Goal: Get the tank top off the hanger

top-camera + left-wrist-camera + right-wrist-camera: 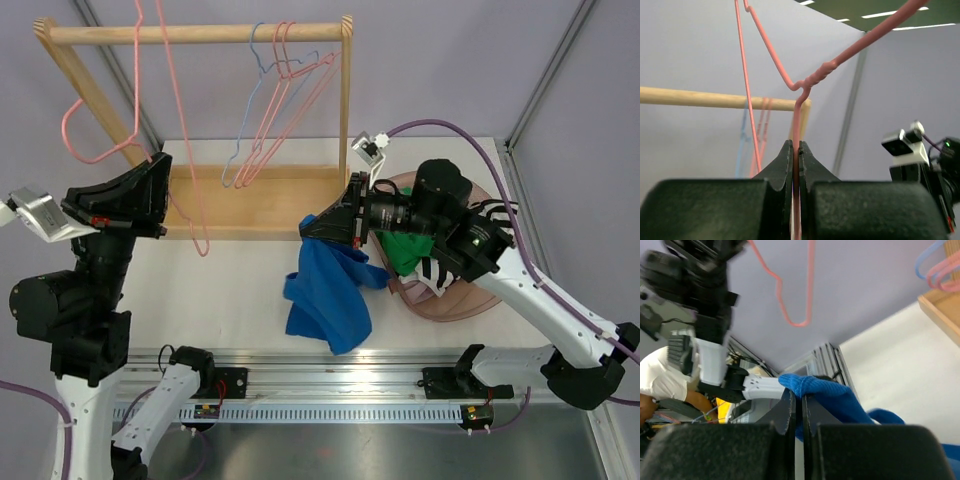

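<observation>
My right gripper lowers the tank top's top edge toward the tank top's lower part [329,315] [952,457] on the tabletop below and releases it next, since the hanger is bare.
My left gripper [158,166] is shut on the wire of a bare pink hanger [173,100], held up at the left beside the rack. In the left wrist view the jaws [796,148] clamp the pink wire just below its twisted neck [819,76]. My right gripper [308,228] is shut on the top edge of the blue tank top [330,295], which hangs free of the hanger with its lower part resting on the table. In the right wrist view the blue knit [836,398] is pinched between the jaws [799,398], and the pink hanger [790,320] shows apart from it.
A wooden clothes rack [200,33] stands at the back, with a blue and several pink hangers [272,100] on its rail. A round brownish basket [455,298] holding green cloth [405,250] sits under the right arm. The rail of the arm bases [330,385] runs along the near edge.
</observation>
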